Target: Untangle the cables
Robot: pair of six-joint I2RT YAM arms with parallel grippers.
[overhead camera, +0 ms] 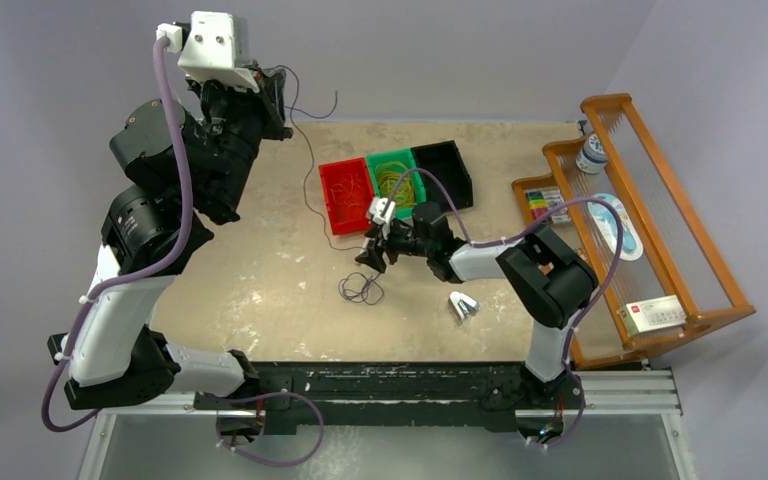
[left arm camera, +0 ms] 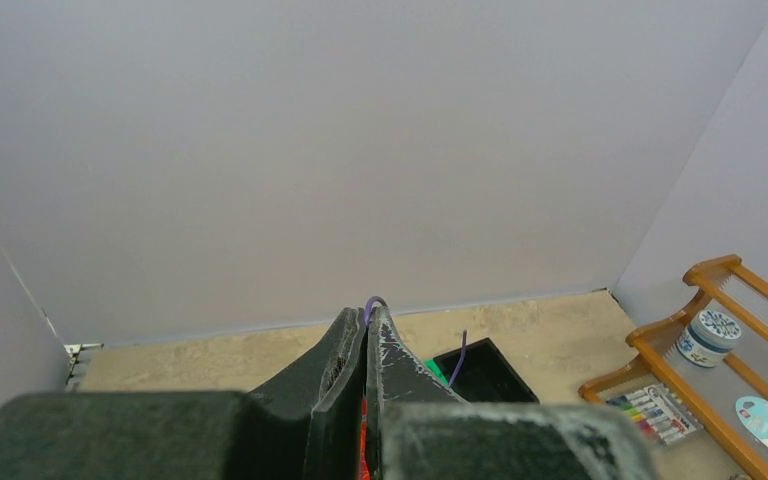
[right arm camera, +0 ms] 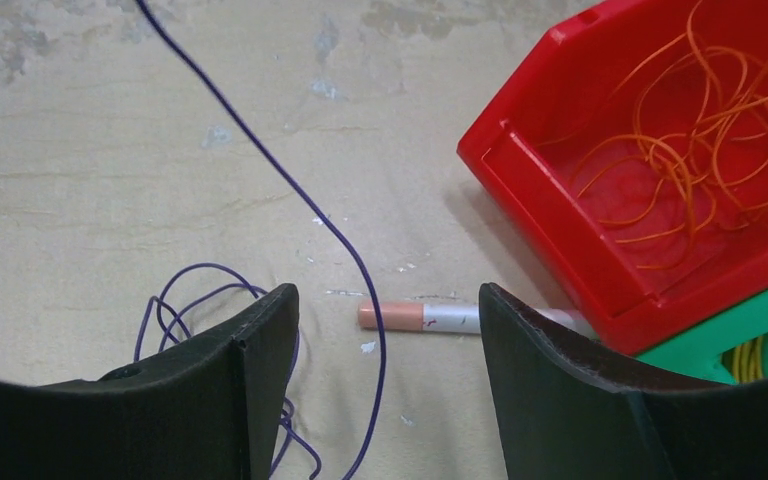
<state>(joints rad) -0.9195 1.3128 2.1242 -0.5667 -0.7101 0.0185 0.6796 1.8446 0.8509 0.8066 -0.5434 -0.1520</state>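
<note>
The robot's right gripper will stay low beside the purple coil [overhead camera: 360, 289] and close on the piece of purple cable [right arm camera: 355, 262], since that piece already runs between the gripper's fingers.
A dark purple cable [overhead camera: 312, 190] runs slack from my raised left gripper [overhead camera: 278, 108] down to a loose purple coil [overhead camera: 360, 289] on the table. In the left wrist view the left gripper [left arm camera: 371, 318] is shut on the purple cable [left arm camera: 375, 303], with a free end [left arm camera: 460, 355] sticking up. My right gripper [overhead camera: 371, 254] is open just above the table beside the coil. In the right wrist view the right gripper [right arm camera: 385, 300] has the purple strand [right arm camera: 355, 262] between its jaws, untouched, and the coil [right arm camera: 195, 300] by its left finger. Orange cables [right arm camera: 700, 130] lie in a red bin [right arm camera: 550, 190], yellow cables [overhead camera: 396, 183] in a green bin [overhead camera: 392, 158].
A black bin [overhead camera: 444, 170] stands right of the green bin. A pink and silver marker [right arm camera: 420, 317] lies on the table by the red bin. A small white object [overhead camera: 463, 305] lies at the front right. A wooden rack [overhead camera: 660, 230] with items lines the right edge.
</note>
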